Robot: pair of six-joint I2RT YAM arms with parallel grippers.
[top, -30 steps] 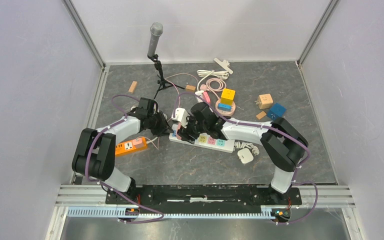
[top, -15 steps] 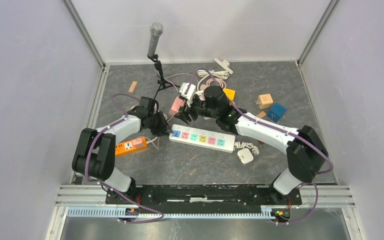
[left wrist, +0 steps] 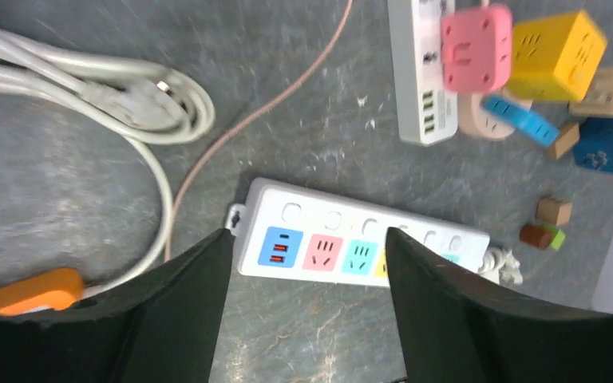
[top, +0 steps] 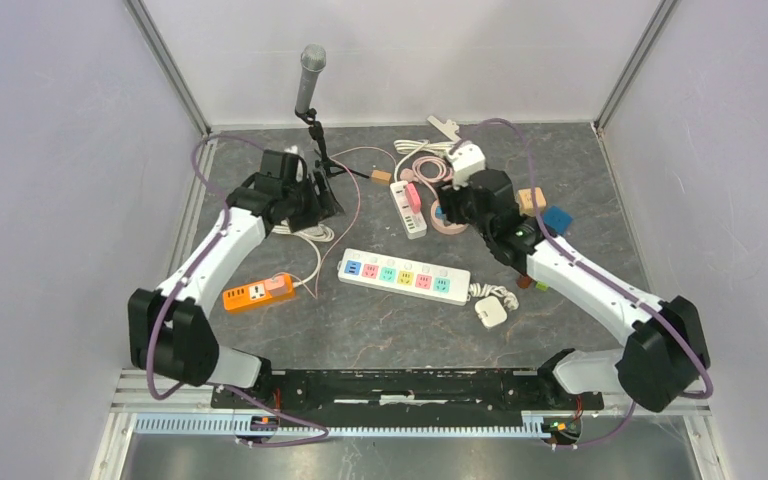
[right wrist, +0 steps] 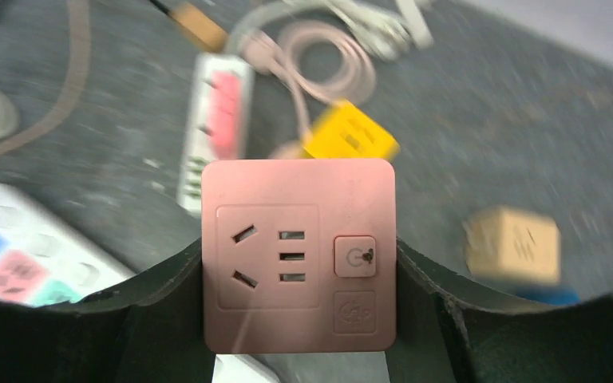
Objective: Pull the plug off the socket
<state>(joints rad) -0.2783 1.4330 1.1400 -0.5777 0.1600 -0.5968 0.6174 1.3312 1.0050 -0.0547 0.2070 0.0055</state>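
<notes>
The plug block needs to go down toward the blue cube. My right gripper will lower it next, onto bare table between cube and socket.
A pink square plug block (right wrist: pixel 298 255) sits squeezed between my right gripper's fingers (right wrist: pixel 168 311), its face with slots and a power button towards the camera. My right gripper (top: pixel 452 200) hangs over the back middle of the table, up and away from the socket. The socket is a long white power strip with coloured outlets (top: pixel 404 277), and nothing is plugged into it. My left gripper (left wrist: pixel 307 239) is open and empty, raised above the strip's left end (left wrist: pixel 287 239). From above, the left gripper (top: pixel 318 205) is back-left of the strip.
A short white strip (top: pixel 408 210) carrying another pink cube (left wrist: pixel 475 48) lies behind the socket. A yellow cube (left wrist: pixel 555 56), tan cube (top: pixel 532 200) and blue cube (top: pixel 555 220) crowd the back right. A microphone stand (top: pixel 310 75), grey cable coil (left wrist: pixel 128 96) and orange strip (top: pixel 258 292) are left.
My right gripper pulled the pink plug off the long strip and carried it up and to the back right. My left gripper left the strip's left end, opened and rose to the back left.
</notes>
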